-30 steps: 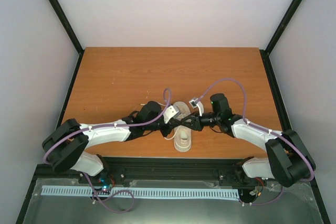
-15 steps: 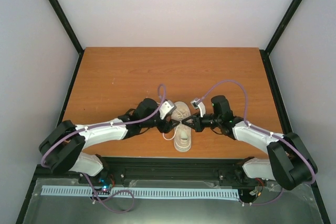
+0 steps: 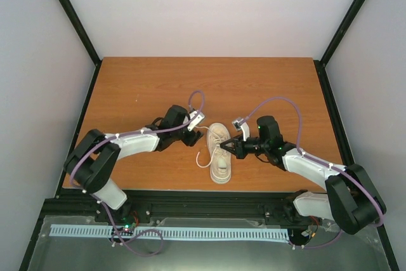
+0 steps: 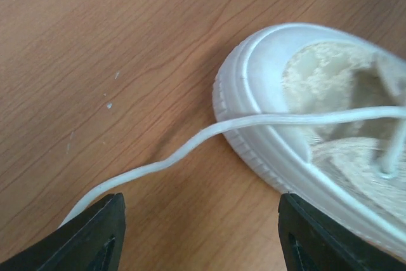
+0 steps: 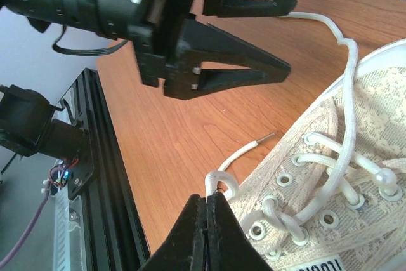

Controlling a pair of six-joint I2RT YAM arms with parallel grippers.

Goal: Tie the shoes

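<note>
My left gripper moves down and toward the shoe's rounded end next, around the white lace beside the rubber, as the lace runs loose there over bare wood.
The cream lace-patterned shoe [image 3: 220,154] lies lengthwise at the near middle of the table. My right gripper [image 3: 227,147] is at its right side, and its jaws [image 5: 209,204] are shut on a small loop of white lace [image 5: 220,181] beside the eyelets [image 5: 330,217]. My left gripper [image 3: 197,135] stands open just left of the shoe. In the left wrist view its fingers [image 4: 95,233] are wide apart over bare wood, with the shoe's rounded rubber end [image 4: 254,93] ahead. A loose lace [image 4: 190,147] runs from the shoe past the left finger, untouched. The right wrist view also shows the open left gripper [image 5: 292,33].
The wooden table [image 3: 139,87] stretches behind and to both sides of the shoe. A black rail [image 3: 203,198] runs along the near edge, seen close by in the right wrist view [image 5: 95,157]. A free lace end with its tip [image 5: 263,138] lies on the wood.
My left gripper has opened, let go of the lace and drawn back to the left. My right gripper has shut on the lace loop and shifted slightly toward the near edge.
</note>
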